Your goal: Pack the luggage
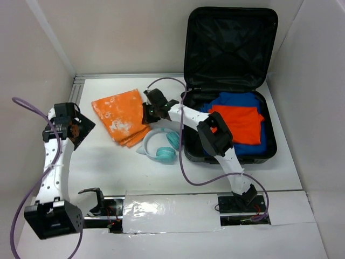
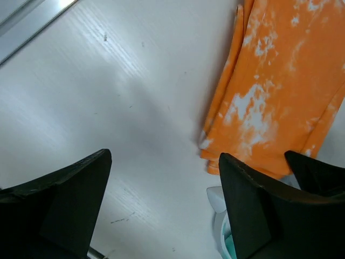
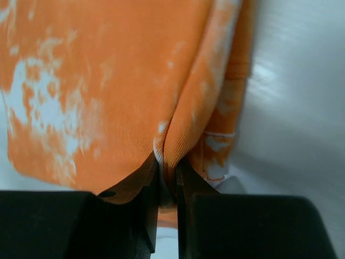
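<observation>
My left gripper will next move down and outward onto the cloth's edge farthest from the luggage. That edge is below my left gripper and to its right in the top view.
The black luggage lies open at the back right, lid up, with a blue garment and a red-orange garment inside. A folded orange cloth with white blotches lies on the table left of it; it also shows in the left wrist view and the right wrist view. My right gripper is shut on the cloth's right edge, a fold pinched between its jaws. My left gripper is open and empty, left of the cloth, above the bare table.
White and teal headphones lie on the table in front of the cloth, between it and the suitcase; a piece of them shows in the left wrist view. White walls enclose the table on left, back and right. A metal rail runs along the back.
</observation>
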`<state>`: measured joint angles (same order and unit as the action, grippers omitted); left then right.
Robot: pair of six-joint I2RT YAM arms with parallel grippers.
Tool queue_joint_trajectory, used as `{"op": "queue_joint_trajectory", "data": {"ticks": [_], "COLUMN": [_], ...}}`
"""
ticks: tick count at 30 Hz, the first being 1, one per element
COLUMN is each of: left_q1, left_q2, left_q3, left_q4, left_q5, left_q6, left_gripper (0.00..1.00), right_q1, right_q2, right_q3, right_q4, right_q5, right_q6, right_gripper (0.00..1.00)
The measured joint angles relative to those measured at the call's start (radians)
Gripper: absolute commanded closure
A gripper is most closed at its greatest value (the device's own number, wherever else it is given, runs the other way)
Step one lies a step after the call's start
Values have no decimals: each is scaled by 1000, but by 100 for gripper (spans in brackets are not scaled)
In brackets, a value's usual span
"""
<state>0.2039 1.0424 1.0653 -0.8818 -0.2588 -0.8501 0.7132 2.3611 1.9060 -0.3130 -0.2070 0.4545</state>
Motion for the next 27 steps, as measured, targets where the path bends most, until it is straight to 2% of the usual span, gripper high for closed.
{"op": "queue_joint_trajectory", "data": {"ticks": [2,4,5,7,8,9,10,13,22,27], "left_q1": [16,35,40,50,55,61,64,86,139,131], "left_q2": [38,90,123,193,227,256,279,332,489,579], "left_q3": [-16,-31,-37,-47,-53,-56,-59,-59,-15,-9], "left_q4": [58,119,152,224,257,286,310,380,519,586], "left_q5": [51,106,135,192,217,241,261,317,425,486], "left_q6": [34,64,79,118,135,151,169,218,305,328], "left_gripper": [8,8,8,8,7,6,6,6,12,16], "right_q1": [35,74,89,110,115,115,109,64,-175,-177], "right_q2": [-8,-12,-15,-24,-31,-38,-47,-76,-77,10], "right_q3": [-1,-1,-1,-3,-3,-3,-3,-2,194,346], "right_q4": [-7,-14,-19,-40,-59,-76,-99,-140,-204,-180], "right_q5": [18,21,21,16,8,0,-14,-47,-95,-130], "right_q6": [-6,-10,-12,-17,-19,-19,-24,-28,-29,-27], "right_gripper": [92,85,70,56,38,29,22,9,6,6]}}
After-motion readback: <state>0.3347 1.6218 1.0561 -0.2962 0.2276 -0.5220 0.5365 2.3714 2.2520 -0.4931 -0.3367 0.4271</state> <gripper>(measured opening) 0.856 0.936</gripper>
